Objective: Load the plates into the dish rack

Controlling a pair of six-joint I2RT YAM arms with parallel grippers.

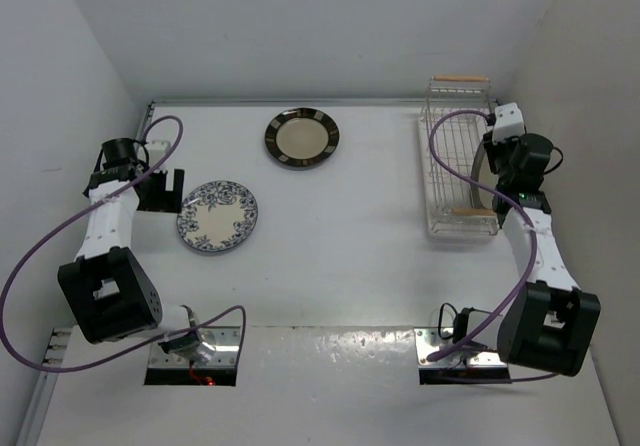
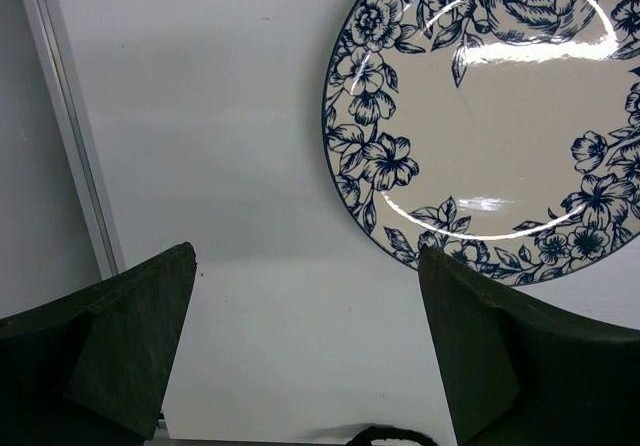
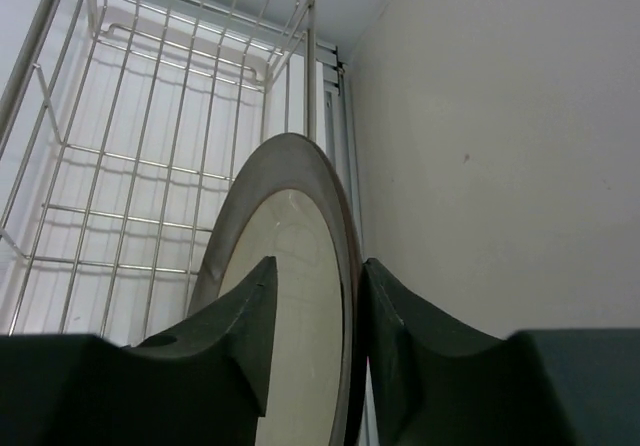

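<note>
The floral plate's rail-side rim is the closest edge of the plate and lies below my left gripper, to its right in the top view, so my left gripper will tilt and lower onto it.
The dark grey-rimmed plate stands on edge inside the white wire dish rack at the far right. My right gripper straddles its top rim. The right finger lies against the plate's back, the left finger stands a little off its cream face, so the jaws are open. In the top view this gripper hovers over the rack's right side. The blue floral plate lies flat at the left, and my left gripper is open just left of it, holding nothing. The plate's rim reaches its right finger. The brown-rimmed plate lies flat at the back.
White walls close in the table on the left, back and right; the rack sits close to the right wall. A metal rail runs along the left table edge. Purple cables loop from both arms.
</note>
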